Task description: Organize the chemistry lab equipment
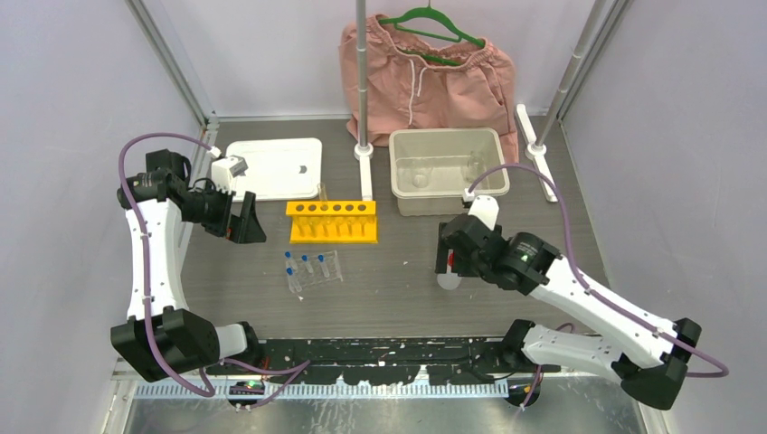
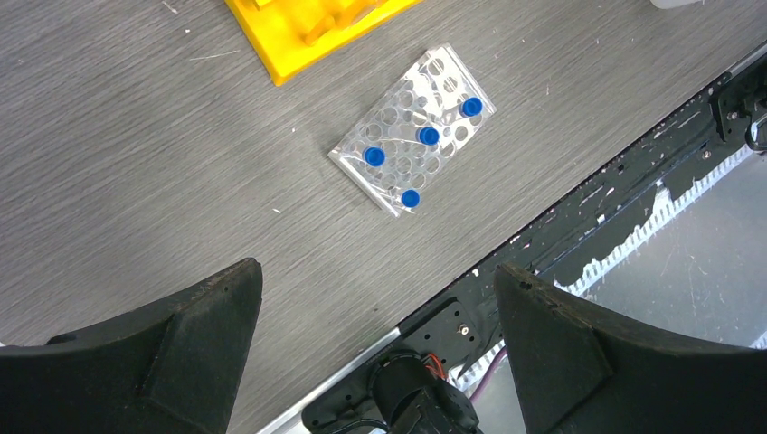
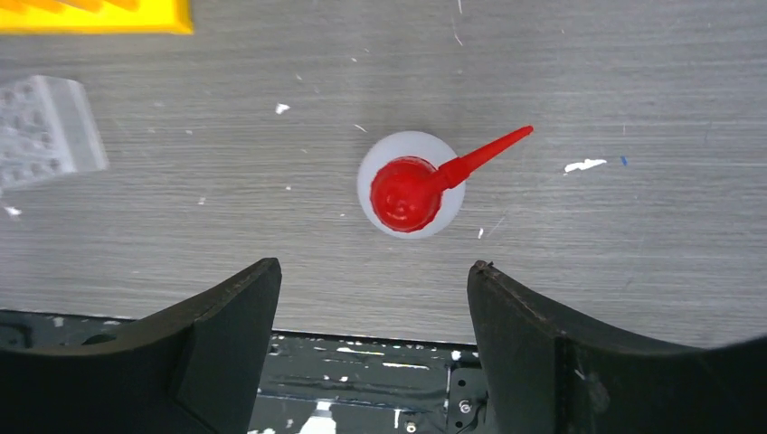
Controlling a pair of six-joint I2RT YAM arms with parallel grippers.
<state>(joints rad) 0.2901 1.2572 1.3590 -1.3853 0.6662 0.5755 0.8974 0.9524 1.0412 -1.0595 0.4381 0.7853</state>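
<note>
The upright bottle offers its cap from above, so the robot's right gripper will lower next, with its fingers on either side of the squeeze bottle's red cap point(image 1: 450, 259) point(image 3: 406, 194) below.
A yellow holed rack point(image 1: 332, 221) stands mid-table; its corner shows in the left wrist view point(image 2: 307, 32). In front of it a small clear holed holder point(image 1: 312, 269) carries several blue-capped tubes point(image 2: 428, 136). A beige plastic tray point(image 1: 402, 185) at the back holds two small clear beakers point(image 1: 419, 176). My left gripper point(image 1: 246, 221) is open and empty, left of the yellow rack and above the table point(image 2: 378, 280). My right gripper point(image 1: 449, 258) is open and empty, above the upright white squeeze bottle with the red nozzle point(image 3: 411, 185), not touching it point(image 3: 374, 271).
A white lid point(image 1: 276, 167) lies at the back left. Pink shorts on a green hanger point(image 1: 425, 72) hang behind the tray. A metal pole point(image 1: 362, 81) stands between the lid and the tray. The black front rail point(image 1: 380, 348) runs along the near edge.
</note>
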